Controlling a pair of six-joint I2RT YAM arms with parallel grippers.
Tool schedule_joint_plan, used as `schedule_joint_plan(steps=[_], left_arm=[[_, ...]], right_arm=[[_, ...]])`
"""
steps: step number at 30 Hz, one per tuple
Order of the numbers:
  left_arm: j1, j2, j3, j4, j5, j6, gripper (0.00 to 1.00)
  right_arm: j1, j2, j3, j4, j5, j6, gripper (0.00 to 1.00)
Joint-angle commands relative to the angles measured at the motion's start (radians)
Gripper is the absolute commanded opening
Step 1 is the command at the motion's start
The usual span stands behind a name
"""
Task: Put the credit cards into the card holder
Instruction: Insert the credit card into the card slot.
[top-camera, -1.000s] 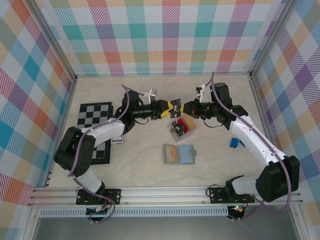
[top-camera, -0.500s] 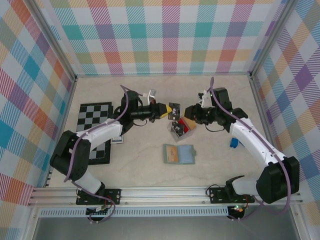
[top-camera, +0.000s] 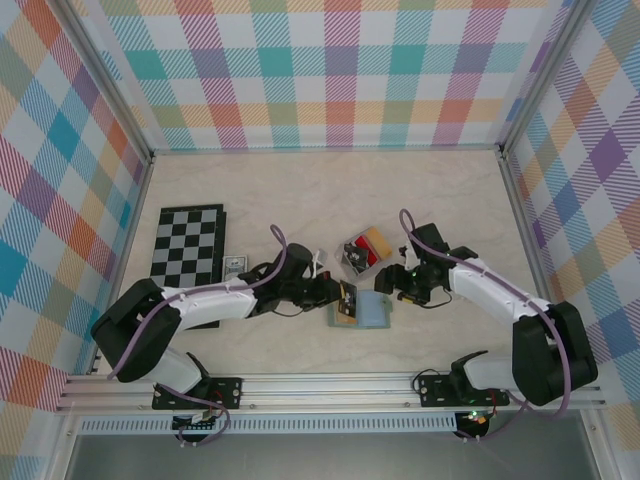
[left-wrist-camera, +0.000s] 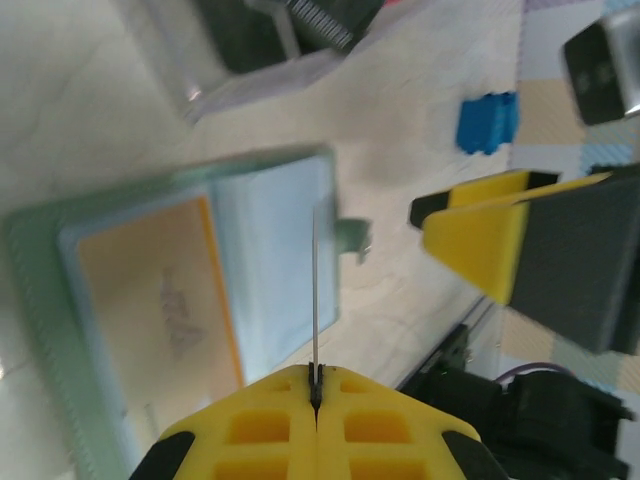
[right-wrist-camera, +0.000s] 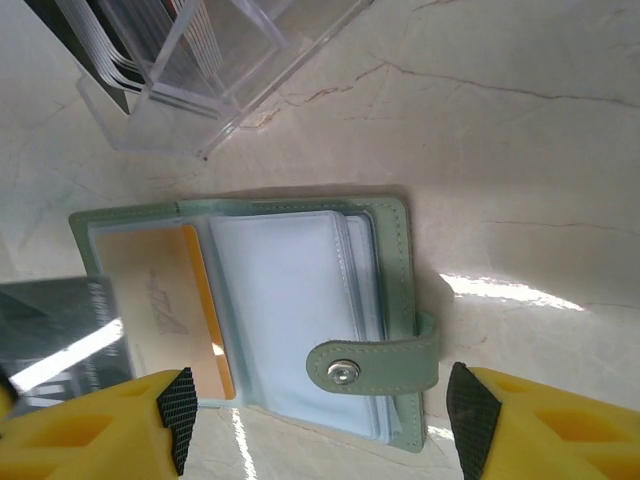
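Note:
The clear pocket beside the orange-tan card is empty, so the robot's left gripper will next move down, slide the dark credit card into the clear pocket (left-wrist-camera: 272, 255) beside the orange-tan card (top-camera: 373, 310) and let go of it.
The sage-green card holder (top-camera: 372, 312) lies open on the table, an orange-tan card (right-wrist-camera: 165, 305) in its left pocket and its snap strap (right-wrist-camera: 375, 365) at the right edge. My left gripper (top-camera: 338, 293) is shut on a dark credit card (left-wrist-camera: 314, 290), held edge-on just above the holder (left-wrist-camera: 150, 300). In the right wrist view that card (right-wrist-camera: 60, 335) shows at the left. My right gripper (right-wrist-camera: 320, 420) is open, its fingers (right-wrist-camera: 180, 410) spread either side of the holder's near edge and touching nothing. More credit cards stand in the clear tray (top-camera: 362, 252).
A chessboard (top-camera: 188, 245) lies at the left. The clear tray (right-wrist-camera: 200, 70) sits just beyond the holder. A small blue object (left-wrist-camera: 487, 122) lies on the table to the right, near the right arm.
The left gripper closed on the dark card while the right gripper opened off it. Both arms came down from above the tray to the card holder.

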Motion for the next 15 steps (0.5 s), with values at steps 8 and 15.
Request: schedule_joint_plan(steps=[8, 15], left_arm=[[-0.067, 0.098, -0.072, 0.241, -0.122, -0.08, 0.0], [-0.072, 0.159, -0.071, 0.294, -0.115, -0.107, 0.0]], right_arm=[[0.033, 0.122, 0.01, 0.069, 0.011, -0.044, 0.69], [0.04, 0.171, -0.007, 0.101, 0.02, -0.041, 0.64]])
